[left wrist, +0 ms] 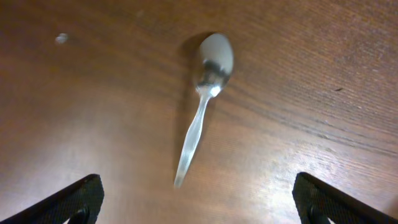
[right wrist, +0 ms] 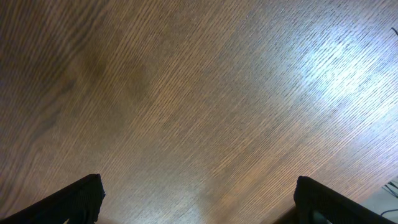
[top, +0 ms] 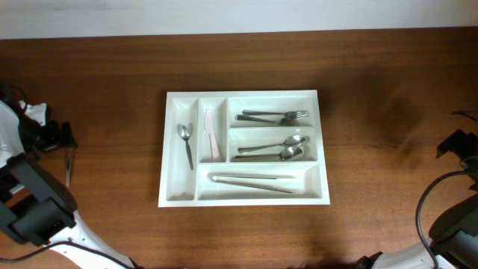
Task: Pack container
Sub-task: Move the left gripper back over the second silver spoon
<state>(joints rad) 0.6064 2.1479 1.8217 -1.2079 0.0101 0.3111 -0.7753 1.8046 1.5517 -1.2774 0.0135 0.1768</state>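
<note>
I will next bring my left gripper down onto the handle of the metal spoon, close beside the spoon's bowl.
The container, a big white tray with several compartments, lies in the middle of the table. It holds a small spoon, a white knife, forks, two spoons and tongs. A loose metal spoon lies on the bare wood at the far left, well apart from the tray. My left gripper hangs above it, open wide, the handle end pointing between the fingers. Over bare wood at the far right, my right gripper is open with nothing in it.
The brown wooden table runs round the tray on all sides. The left arm's body fills the near left corner, and the right arm with its cable sits at the near right corner.
</note>
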